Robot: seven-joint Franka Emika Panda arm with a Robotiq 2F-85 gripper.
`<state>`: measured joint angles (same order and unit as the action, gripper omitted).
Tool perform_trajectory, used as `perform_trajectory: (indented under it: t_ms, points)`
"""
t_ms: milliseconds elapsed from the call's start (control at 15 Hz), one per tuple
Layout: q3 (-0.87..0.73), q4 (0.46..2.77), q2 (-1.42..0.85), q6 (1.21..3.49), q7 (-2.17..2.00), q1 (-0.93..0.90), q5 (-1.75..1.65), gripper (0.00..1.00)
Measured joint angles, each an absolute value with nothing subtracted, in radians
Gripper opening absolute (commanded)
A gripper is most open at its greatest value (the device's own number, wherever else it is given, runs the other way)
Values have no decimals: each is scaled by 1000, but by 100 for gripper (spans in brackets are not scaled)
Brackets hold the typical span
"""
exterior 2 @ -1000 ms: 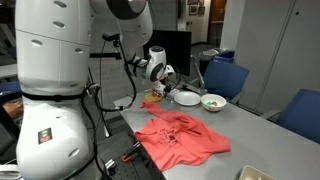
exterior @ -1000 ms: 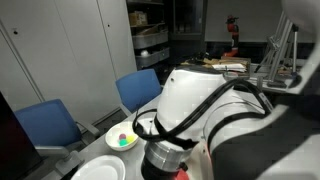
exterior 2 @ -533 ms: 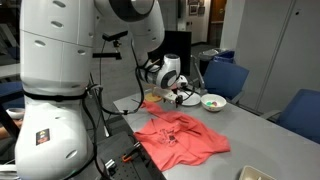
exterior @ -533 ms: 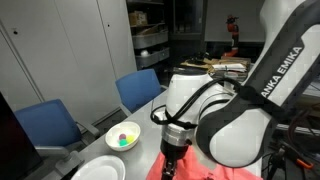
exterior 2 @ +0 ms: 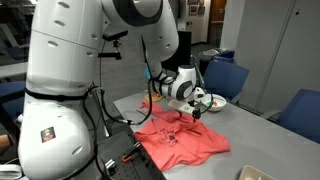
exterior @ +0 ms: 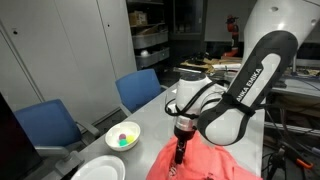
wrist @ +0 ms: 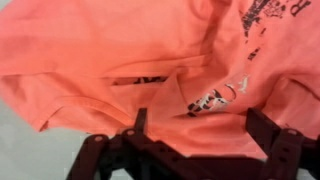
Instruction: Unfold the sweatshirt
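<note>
My gripper moves down onto the sweatshirt's raised fold between the dark print patches next and closes, because the cloth bunches there enough for fingers to pinch.
The sweatshirt (exterior 2: 180,138) is a coral-red garment lying crumpled and partly folded on the grey table (exterior 2: 250,135), with dark print showing on it. In the wrist view the sweatshirt (wrist: 120,50) fills nearly the whole picture, its folded edge running along the left. My gripper (exterior 2: 193,113) hangs just above the garment's far edge, near its middle. It is open, the two dark fingers (wrist: 140,122) spread wide over the fabric with nothing between them. In an exterior view the gripper (exterior: 180,152) points down at the cloth (exterior: 205,163).
A white bowl (exterior: 122,138) with coloured pieces and a white plate (exterior: 100,170) stand on the table beside the garment. Two blue chairs (exterior: 140,90) are at the table's far side. Grey cabinets stand behind them.
The arm has swung from beside the plate across to the sweatshirt and come down toward it. The gripper stayed open.
</note>
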<state>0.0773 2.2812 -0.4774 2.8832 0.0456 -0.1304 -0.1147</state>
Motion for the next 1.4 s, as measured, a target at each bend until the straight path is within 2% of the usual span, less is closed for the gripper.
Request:
perform_trajectory:
  t_ms: [267, 400, 467, 600, 1133, 1400]
  points:
    - [20, 2231, -532, 2886, 21, -172, -128, 100]
    - [10, 2214, -556, 2886, 9, -188, -128, 96]
    - [6, 2209, -566, 2886, 4, -195, -128, 88]
    - [1, 2204, -583, 2886, -4, -203, -128, 63]
    - [-19, 2203, -605, 2886, -24, -206, -128, 2]
    - [-40, 2200, -601, 2886, -33, -216, -130, 1]
